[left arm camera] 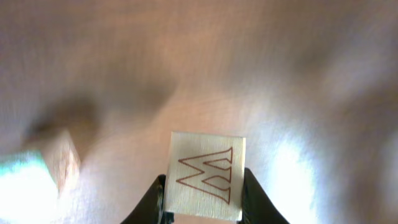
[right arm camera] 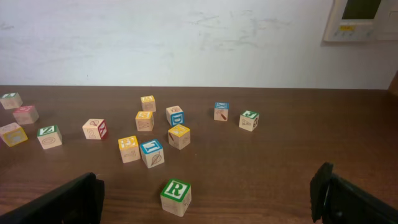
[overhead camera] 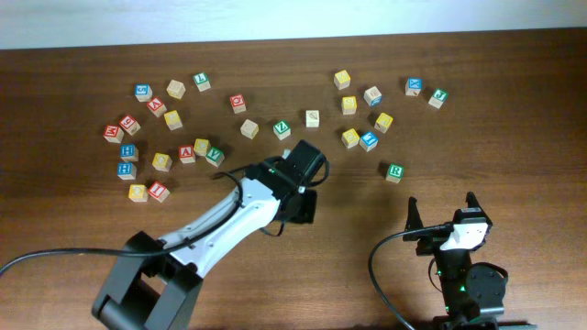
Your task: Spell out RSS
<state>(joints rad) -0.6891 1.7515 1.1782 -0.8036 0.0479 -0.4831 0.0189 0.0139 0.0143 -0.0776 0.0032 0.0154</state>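
Note:
The left gripper carries the pale wooden cube (left arm camera: 207, 174) back and down next, releasing it on the bare near tabletop, since that part is clear of cubes.
The green-framed R cube (overhead camera: 394, 171) stands alone on the table, and in the right wrist view (right arm camera: 176, 196) it sits between my right fingers, a little ahead of them. Several yellow-faced cubes (overhead camera: 350, 137) lie behind it, also in the right wrist view (right arm camera: 129, 148); their letters are too small to read. My right gripper (overhead camera: 442, 215) (right arm camera: 208, 199) is open and empty. My left gripper (overhead camera: 299, 203) (left arm camera: 205, 202) is shut on a pale wooden cube (left arm camera: 207, 174) with a red-brown outlined letter, held above the table at the middle.
A scatter of red-, blue- and green-lettered cubes (overhead camera: 156, 137) lies at the back left. More cubes (overhead camera: 415, 86) lie at the back right. A blurred cube (left arm camera: 59, 158) shows at the left in the left wrist view. The left arm (overhead camera: 211, 225) crosses the front left.

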